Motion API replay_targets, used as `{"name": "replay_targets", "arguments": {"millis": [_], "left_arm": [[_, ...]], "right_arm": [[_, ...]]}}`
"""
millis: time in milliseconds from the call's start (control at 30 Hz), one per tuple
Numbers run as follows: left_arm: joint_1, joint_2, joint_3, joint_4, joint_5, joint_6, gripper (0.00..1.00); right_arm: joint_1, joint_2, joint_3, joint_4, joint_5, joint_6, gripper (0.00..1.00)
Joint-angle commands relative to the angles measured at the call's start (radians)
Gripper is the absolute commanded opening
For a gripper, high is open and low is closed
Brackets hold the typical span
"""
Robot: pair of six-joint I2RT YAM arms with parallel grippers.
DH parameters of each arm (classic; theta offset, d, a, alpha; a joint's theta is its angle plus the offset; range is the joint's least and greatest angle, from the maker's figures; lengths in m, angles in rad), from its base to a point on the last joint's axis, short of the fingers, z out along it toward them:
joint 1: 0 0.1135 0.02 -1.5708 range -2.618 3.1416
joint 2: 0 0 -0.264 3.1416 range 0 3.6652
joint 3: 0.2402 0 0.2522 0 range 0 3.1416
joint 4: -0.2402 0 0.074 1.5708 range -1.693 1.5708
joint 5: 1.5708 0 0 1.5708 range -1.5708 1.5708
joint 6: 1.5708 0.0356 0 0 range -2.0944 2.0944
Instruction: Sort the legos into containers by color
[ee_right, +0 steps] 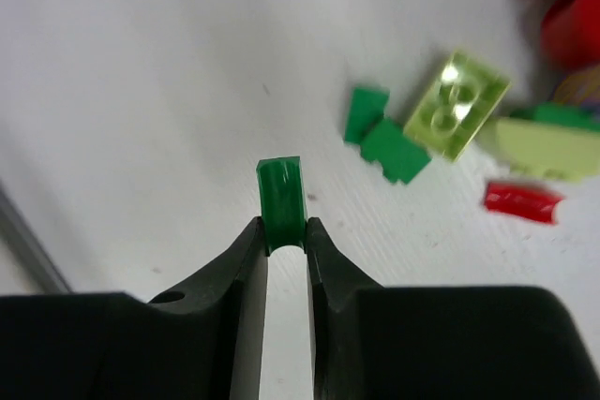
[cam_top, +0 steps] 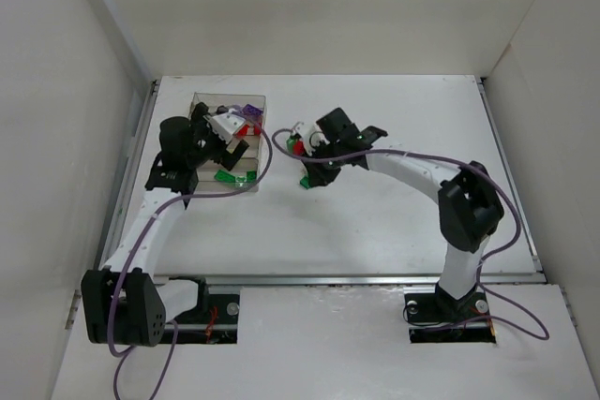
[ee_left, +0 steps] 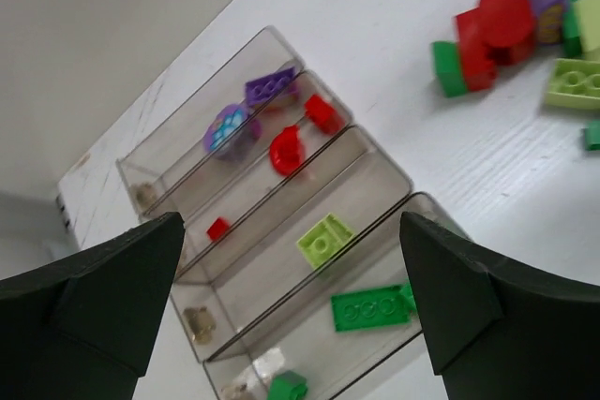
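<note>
The robot's left gripper should swing toward the right gripper next and close on the dark green lego's loose end, because that end hangs to the left gripper's right in the top view.
My right gripper [ee_right: 284,229] is shut on a small dark green lego [ee_right: 281,190], held just above the white table; in the top view it [cam_top: 309,178] hangs near the loose pile of legos [cam_top: 298,140]. Beside it lie green pieces [ee_right: 384,138], a lime brick [ee_right: 457,104] and a red piece [ee_right: 522,201]. My left gripper [ee_left: 291,222] stands wide open over the clear tray [ee_left: 380,152] with nothing between its fingers. The tray's containers hold purple legos [ee_left: 272,88], red legos [ee_left: 286,149], a lime lego [ee_left: 324,239] and green legos [ee_left: 370,307].
The tray [cam_top: 230,98] sits at the table's back left, near the left wall. More loose red, purple, green and lime legos [ee_left: 506,25] lie to the tray's right. The right arm's elbow [cam_top: 469,208] stands over the table's right side.
</note>
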Motion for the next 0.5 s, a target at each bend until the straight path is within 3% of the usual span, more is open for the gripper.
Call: {"name": "replay_targets", "arguments": {"millis": [0, 167, 467], "left_arm": [[-0.046, -0.058, 0.009, 0.019, 0.176, 0.071, 0.99], [-0.153, -0.049, 0.018, 0.085, 0.185, 0.102, 0.99], [-0.193, -0.040, 0.038, 0.144, 0.300, 0.134, 0.99]], "right_arm": [[0.010, -0.136, 0.144, 0.059, -0.145, 0.085, 0.00], [-0.003, -0.149, 0.209, 0.220, -0.274, 0.214, 0.00], [-0.080, -0.167, 0.161, 0.347, -0.406, 0.365, 0.00]]}}
